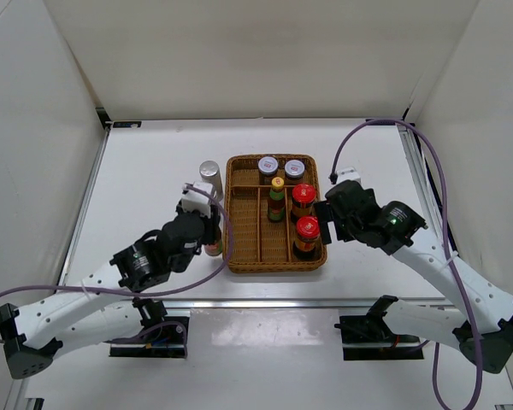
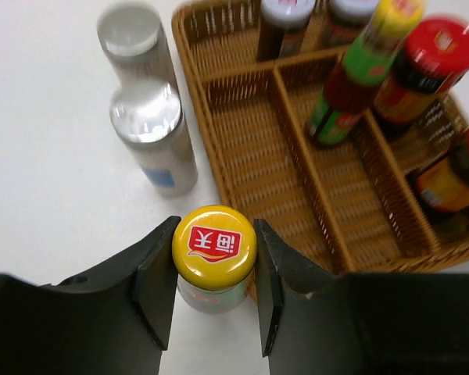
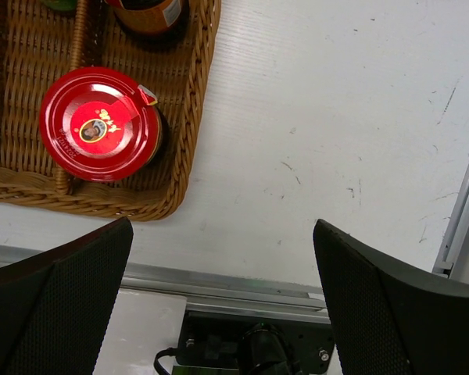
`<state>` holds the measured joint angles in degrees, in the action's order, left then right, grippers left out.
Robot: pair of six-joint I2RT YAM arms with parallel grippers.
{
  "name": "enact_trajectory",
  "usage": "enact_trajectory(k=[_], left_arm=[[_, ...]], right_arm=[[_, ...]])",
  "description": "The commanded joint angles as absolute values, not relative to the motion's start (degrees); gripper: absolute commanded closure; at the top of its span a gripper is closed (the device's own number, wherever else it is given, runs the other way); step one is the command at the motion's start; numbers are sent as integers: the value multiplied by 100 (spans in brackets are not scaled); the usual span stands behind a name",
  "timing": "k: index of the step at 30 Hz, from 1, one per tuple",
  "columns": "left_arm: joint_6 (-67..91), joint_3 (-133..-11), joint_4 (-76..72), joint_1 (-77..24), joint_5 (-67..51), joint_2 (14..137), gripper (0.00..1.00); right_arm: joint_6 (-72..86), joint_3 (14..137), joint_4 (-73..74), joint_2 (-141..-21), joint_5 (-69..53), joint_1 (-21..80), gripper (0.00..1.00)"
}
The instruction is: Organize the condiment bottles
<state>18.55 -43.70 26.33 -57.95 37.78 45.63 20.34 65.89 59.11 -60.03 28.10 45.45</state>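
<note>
A free part of the tray's bottom beside the matching bottle lies right of my left gripper in the top view, so next it needs to lift over the tray's side and lower to release.
My left gripper (image 2: 215, 289) is shut on the yellow cap of a red/green-labelled bottle (image 2: 214, 246), which it holds up off the table just outside the left wall of the wicker tray (image 2: 201, 117). In the top view this gripper (image 1: 212, 241) is left of the tray (image 1: 278, 266). Two silver-capped white shakers (image 2: 152, 133) (image 2: 129, 37) stand on the table left of the tray. In the tray are two grey-lidded jars (image 1: 268, 165) (image 1: 294, 168), another yellow-capped bottle (image 1: 277, 198) and two red-lidded jars (image 1: 303, 198) (image 1: 307, 232). My right gripper (image 3: 223, 312) is open and empty, right of the near red-lidded jar (image 3: 99, 123).
The tray's left long compartment holds nothing. A metal rail (image 3: 242, 281) runs along the table's near edge under the right gripper. White walls enclose the table on three sides.
</note>
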Motion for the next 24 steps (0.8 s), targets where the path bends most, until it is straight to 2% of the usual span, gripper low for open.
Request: enact_trajectory(k=[1,8,15,24], left_arm=[[1504,-5446,2021,-5950,3840,4814,88],[1169,-5783,714,-6187,3534,5676,88],[1116,-5941,-428,-6301,3103,7073,88],[1239,-5679,-1098,-6302,3049,7830,88]], right_arm=[[2004,6803,6021,-5871,3005,4535,1],[2057,6803,6021,-5871,3006,4535,1],[2109,6803,6196,-5757,3111,4535,1],[2162,6645,6486,-5353,3217,4535,1]])
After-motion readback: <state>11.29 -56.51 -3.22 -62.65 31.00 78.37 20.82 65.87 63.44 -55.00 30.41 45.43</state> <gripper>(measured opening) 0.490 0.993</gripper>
